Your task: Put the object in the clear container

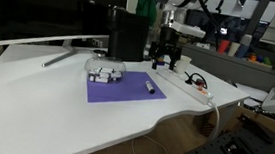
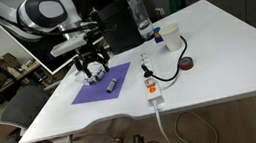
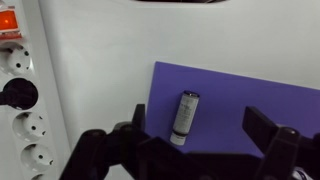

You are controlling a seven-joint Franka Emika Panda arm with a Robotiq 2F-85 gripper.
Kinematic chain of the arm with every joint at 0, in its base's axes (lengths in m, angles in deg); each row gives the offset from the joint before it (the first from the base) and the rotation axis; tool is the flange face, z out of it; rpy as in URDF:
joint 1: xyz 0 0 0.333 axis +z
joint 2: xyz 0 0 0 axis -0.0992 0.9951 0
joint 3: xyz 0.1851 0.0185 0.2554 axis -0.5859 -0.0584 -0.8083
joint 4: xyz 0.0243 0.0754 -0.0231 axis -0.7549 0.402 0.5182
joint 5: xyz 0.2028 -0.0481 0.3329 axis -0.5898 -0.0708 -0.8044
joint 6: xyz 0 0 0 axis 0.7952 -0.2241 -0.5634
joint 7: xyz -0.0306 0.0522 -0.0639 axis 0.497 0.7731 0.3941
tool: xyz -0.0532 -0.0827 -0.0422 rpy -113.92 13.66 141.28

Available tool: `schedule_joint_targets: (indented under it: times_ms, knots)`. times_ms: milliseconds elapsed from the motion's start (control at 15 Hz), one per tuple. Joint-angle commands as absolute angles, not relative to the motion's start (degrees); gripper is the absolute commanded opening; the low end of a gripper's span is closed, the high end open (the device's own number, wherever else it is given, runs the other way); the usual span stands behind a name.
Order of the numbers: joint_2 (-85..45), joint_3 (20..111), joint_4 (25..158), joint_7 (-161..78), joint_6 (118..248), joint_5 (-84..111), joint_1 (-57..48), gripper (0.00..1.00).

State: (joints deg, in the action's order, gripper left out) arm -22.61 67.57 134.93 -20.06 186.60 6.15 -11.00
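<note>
My gripper moves down to the object on the mat (image 3: 240,95) below, onto the object's pale end (image 3: 180,132), and closes next; its open fingers are still too high to be on either side.
The object, a slim cylinder with a dark end (image 3: 185,117), lies on a purple mat (image 3: 240,95); it also shows in both exterior views (image 1: 149,86) (image 2: 111,85). My gripper (image 3: 198,122) is open and empty, hanging higher than the object with neither finger beside it yet. It shows in both exterior views (image 1: 162,57) (image 2: 92,66), well above the table. The clear container (image 1: 105,73), a low tub with white and grey pieces, sits on the mat's far corner, apart from the object. In an exterior view (image 2: 97,75) the gripper partly covers it.
A white power strip (image 1: 197,85) (image 2: 150,83) (image 3: 25,90) with a black cable lies just beside the mat. A black box (image 1: 126,36) and a monitor (image 1: 43,9) stand behind the container. A bottle (image 2: 141,19) and a red tape roll (image 2: 186,64) stand past the strip.
</note>
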Motion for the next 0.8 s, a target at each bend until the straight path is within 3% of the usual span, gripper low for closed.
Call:
schedule_joint_targets:
  times_ms: [0,733]
  knots:
    - [-22.0,66.5,134.9,-21.0,187.2,6.7,-12.0,1.00]
    - [-12.4,64.9,133.6,-23.3,196.8,4.8,-13.0,1.00]
